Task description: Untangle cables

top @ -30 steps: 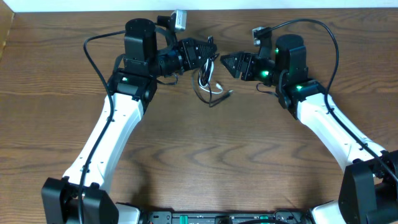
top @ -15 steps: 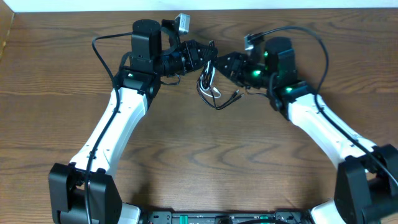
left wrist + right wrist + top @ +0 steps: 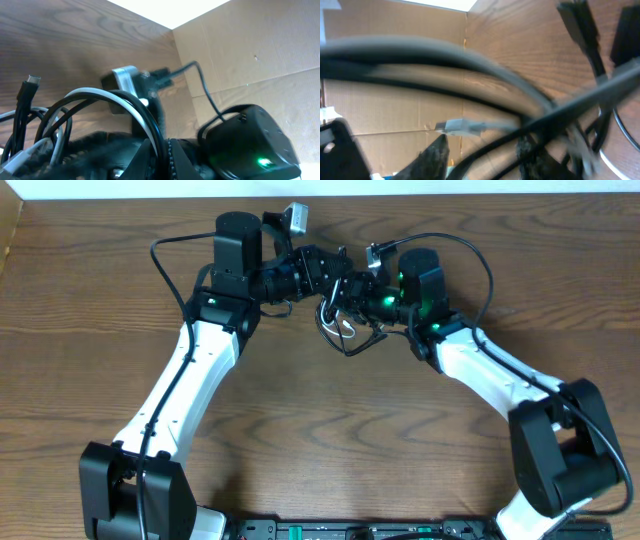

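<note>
The left gripper will pull back toward the base next, tip down and let go of the cords over the bare tabletop (image 3: 298,338), because the open tabletop leaves room.
A tangled bundle of cables (image 3: 340,320), one white and one black, hangs at the back middle of the table. My left gripper (image 3: 337,280) is shut on its upper loops. In the left wrist view the black and white cords (image 3: 150,117) run down into the shut left gripper (image 3: 162,152), and a black plug (image 3: 30,82) sticks up at the left. My right gripper (image 3: 353,290) reaches into the bundle from the right. In the right wrist view the right gripper (image 3: 482,152) has its jaws apart with a black cord (image 3: 492,145) running between them. A silver-tipped white plug (image 3: 460,127) lies just above.
The table's back edge (image 3: 450,194) runs close behind both grippers. A white surface (image 3: 250,45) lies beyond it, and cardboard walls stand at the table's sides. The arms' own thick black wires (image 3: 480,255) loop over the wrists. Bare wooden tabletop (image 3: 330,430) lies in front of the bundle.
The right arm has swung left and pushed its gripper into the cable bundle, with its jaws narrowing. The left gripper has shifted slightly right, still holding the cables.
</note>
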### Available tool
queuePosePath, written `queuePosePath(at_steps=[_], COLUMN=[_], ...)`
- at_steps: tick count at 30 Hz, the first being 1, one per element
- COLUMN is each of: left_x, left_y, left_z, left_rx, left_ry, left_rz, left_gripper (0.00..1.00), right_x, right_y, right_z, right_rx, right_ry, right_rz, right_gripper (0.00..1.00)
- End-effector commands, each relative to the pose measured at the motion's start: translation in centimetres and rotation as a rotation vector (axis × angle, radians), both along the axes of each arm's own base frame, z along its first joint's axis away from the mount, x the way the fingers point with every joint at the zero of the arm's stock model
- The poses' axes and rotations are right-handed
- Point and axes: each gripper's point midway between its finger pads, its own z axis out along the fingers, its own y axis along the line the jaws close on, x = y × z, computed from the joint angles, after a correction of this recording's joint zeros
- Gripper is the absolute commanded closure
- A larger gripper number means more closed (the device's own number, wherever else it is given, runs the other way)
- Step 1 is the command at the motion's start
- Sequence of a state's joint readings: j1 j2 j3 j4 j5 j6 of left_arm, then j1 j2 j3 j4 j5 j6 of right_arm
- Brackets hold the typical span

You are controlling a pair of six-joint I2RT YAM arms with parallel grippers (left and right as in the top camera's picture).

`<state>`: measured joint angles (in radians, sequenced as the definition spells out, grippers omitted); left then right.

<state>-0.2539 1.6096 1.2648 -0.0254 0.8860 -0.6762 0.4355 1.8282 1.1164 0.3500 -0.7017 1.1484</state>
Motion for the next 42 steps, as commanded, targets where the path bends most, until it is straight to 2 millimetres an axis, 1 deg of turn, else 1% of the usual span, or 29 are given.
queuePosePath(at_steps=[1,3,5,6,9,12,16,19,22,25,28,31,34,36,39,40,42], left_x=[-0.8,-0.9,-0.9,-0.7,0.2,1.5,2.8,3.2,3.1,2.8,2.3,1.9,1.4,1.2,1.0,0.9,0.9], left_y=[-1.2,-1.4,-1.3,-1.0,0.3,2.4,5.5,7.4,8.4,9.0,9.7,10.3,11.0,11.4,11.9,12.2,12.5], left_z=[0.7,0.7,0.7,0.7,0.6,0.5,0.0,-0.7,-1.7,-3.1,-4.6,-6.0,-7.1,-7.6,-8.3,-8.6,-8.8], left_rx=[-0.014,-0.014,-0.013,-0.012,-0.007,0.003,0.028,0.049,0.078,0.132,0.194,0.259,0.320,0.353,0.394,0.415,0.428], left_ry=[-0.017,-0.017,-0.018,-0.018,-0.017,-0.017,-0.022,-0.001,0.025,0.055,0.094,0.117,0.137,0.141,0.149,0.158,0.165], left_rz=[-0.045,-0.050,-0.048,-0.038,0.001,0.065,0.138,0.172,0.187,0.203,0.220,0.231,0.241,0.243,0.251,0.262,0.271], left_gripper=[0.93,0.93,0.93,0.92,0.93,0.92,0.93,0.93,0.93,0.93,0.93,0.93,0.92,0.93,0.92,0.93,0.93], right_x=[0.5,0.6,0.7,0.7,0.6,0.7,1.2,1.3,1.2,0.7,0.6,0.7,0.9,0.9,1.0,1.2,1.5], right_y=[0.6,0.6,0.4,0.2,-0.5,-1.7,-3.9,-5.9,-7.7,-8.8,-10.0,-12.0,-14.5,-16.2,-18.7,-20.3,-22.4], right_z=[-0.4,-0.1,0.0,0.1,0.3,0.8,1.1,1.5,2.1,3.9,6.5,9.1,11.2,12.3,13.6,14.0,14.2], right_rx=[0.015,0.008,-0.017,-0.023,-0.022,-0.013,-0.047,-0.114,-0.179,-0.205,-0.200,-0.193,-0.179,-0.169,-0.158,-0.156,-0.161], right_ry=[-0.028,-0.071,-0.137,-0.158,-0.192,-0.211,-0.238,-0.278,-0.318,-0.381,-0.439,-0.485,-0.494,-0.495,-0.495,-0.491,-0.479], right_rz=[0.005,0.013,0.032,0.044,0.085,0.109,0.096,0.074,0.056,0.051,0.016,-0.037,-0.111,-0.152,-0.212,-0.250,-0.302], right_gripper=[0.68,0.80,0.96,0.99,0.99,0.99,0.99,0.99,0.99,0.99,0.99,0.99,0.99,0.99,0.99,0.99,0.99])
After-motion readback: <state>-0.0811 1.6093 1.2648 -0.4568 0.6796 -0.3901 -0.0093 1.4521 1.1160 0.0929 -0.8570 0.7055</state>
